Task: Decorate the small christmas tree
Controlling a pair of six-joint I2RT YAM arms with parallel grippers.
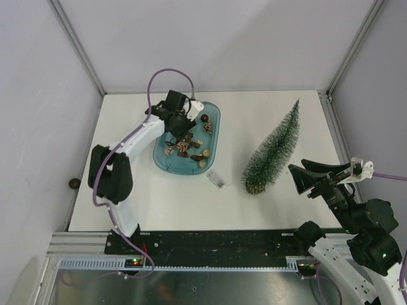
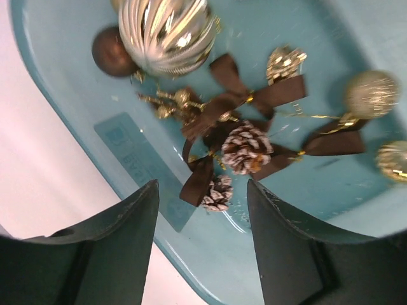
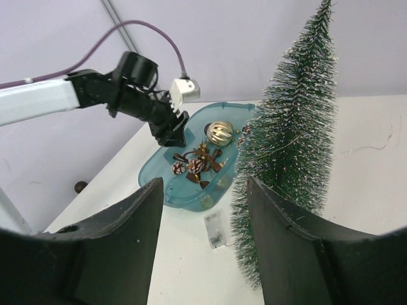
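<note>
The brown bow's loose end (image 1: 170,143) (image 2: 198,182) lies below my left gripper, sticking out past the small pinecone. My left gripper lowers its open fingers astride it next and closes.
The small christmas tree (image 1: 275,147) stands upright on the white table, right of the middle; it fills the right of the right wrist view (image 3: 296,140). The teal tray (image 1: 215,127) holds pinecones (image 2: 247,147), brown bows (image 2: 254,95), a gold ribbed ball (image 2: 166,32) and a small brown ball (image 2: 109,52). My left gripper (image 1: 182,131) hangs open and empty over the tray (image 2: 210,254), with a small pinecone (image 2: 218,194) just beyond its fingertips. My right gripper (image 1: 296,165) is open and empty, just right of the tree's lower part, apart from it.
A clear battery box (image 1: 216,178) lies between the tray and the tree's base, also in the right wrist view (image 3: 216,229). A thin wire (image 3: 369,147) trails on the table right of the tree. A small dark ball (image 1: 74,184) lies off the table's left edge.
</note>
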